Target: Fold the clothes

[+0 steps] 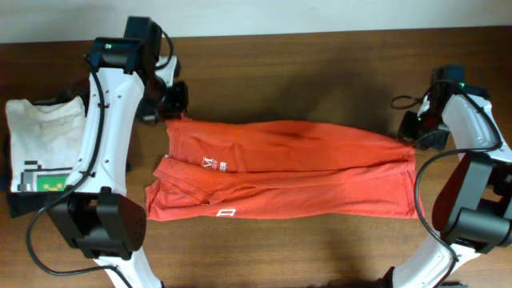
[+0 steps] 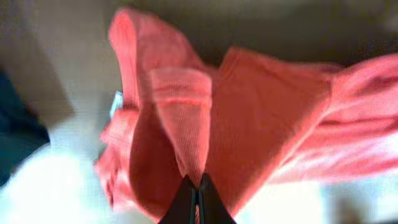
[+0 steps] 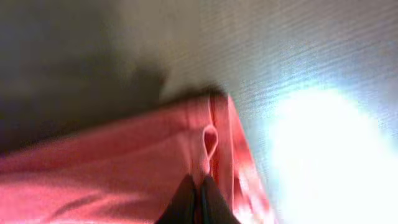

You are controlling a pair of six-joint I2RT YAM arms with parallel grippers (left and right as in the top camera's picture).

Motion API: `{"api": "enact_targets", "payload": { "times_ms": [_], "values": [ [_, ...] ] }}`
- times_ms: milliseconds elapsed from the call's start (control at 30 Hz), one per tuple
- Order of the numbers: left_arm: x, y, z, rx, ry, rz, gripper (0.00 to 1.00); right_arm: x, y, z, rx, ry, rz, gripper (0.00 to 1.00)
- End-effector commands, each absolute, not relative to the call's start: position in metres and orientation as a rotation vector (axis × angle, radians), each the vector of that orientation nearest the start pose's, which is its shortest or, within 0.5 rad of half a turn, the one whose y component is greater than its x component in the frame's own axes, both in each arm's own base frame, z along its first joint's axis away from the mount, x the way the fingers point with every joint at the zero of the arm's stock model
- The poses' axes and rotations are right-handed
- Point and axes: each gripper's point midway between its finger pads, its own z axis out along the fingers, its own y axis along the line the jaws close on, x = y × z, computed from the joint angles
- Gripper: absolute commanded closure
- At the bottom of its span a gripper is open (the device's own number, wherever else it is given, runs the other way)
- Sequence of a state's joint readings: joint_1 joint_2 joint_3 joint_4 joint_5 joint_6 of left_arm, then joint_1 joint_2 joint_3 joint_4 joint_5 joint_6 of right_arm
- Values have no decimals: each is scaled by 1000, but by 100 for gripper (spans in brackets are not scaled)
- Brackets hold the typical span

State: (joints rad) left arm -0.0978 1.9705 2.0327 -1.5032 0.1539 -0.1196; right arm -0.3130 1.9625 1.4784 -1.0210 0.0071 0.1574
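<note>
The pinched corner should go back and down onto the shirt's near layer with my left gripper, which should let go of it there.
The red-orange T-shirt lies stretched across the middle of the table, folded lengthwise, with white lettering and a small white label near its left end. My left gripper is shut on the shirt's far left corner; in the left wrist view its fingertips pinch a fold of the red cloth. My right gripper is shut on the shirt's far right corner; in the right wrist view its fingertips pinch the hem.
A white T-shirt with a green pixel graphic lies at the left edge on top of a black folded garment. Brown table surface lies behind the shirt and in front of it.
</note>
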Motion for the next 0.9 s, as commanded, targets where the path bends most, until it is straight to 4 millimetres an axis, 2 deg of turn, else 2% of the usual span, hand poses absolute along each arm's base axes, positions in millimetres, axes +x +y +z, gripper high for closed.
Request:
{"api": "enact_targets", "payload": {
  "times_ms": [0, 100, 167, 233, 333, 467, 567, 733, 767, 800, 867],
  "values": [
    [356, -58, 197, -37, 3127, -232, 100, 343, -117, 64, 755, 3047, -20, 96],
    [339, -51, 190, -46, 3206, -174, 100, 330, -117, 79, 774, 3104, -39, 96],
    [326, -50, 176, -53, 3271, -167, 100, 321, -129, 99, 827, 3119, -86, 96],
    [307, -48, 163, -61, 3342, -158, 100, 306, -131, 108, 879, 3162, -72, 96],
    [278, -42, 154, -66, 3410, -115, 100, 276, -128, 114, 899, 3286, -136, 96],
    [237, -37, 129, -74, 3567, -70, 100, 265, -125, 112, 906, 3334, -136, 96],
    [222, -41, 120, -52, 3625, -37, 100, 260, -123, 108, 910, 3355, -134, 96],
    [212, -42, 117, -37, 3650, 10, 100, 260, -124, 108, 906, 3353, -146, 96],
    [214, -37, 115, -57, 3635, 81, 100, 261, -124, 108, 906, 3351, -146, 96],
    [223, -28, 111, -163, 3582, 204, 100, 261, -124, 107, 905, 3349, -146, 96],
    [242, -30, 102, -221, 3492, 182, 100, 259, -123, 107, 906, 3357, -144, 96]
  ]
}}
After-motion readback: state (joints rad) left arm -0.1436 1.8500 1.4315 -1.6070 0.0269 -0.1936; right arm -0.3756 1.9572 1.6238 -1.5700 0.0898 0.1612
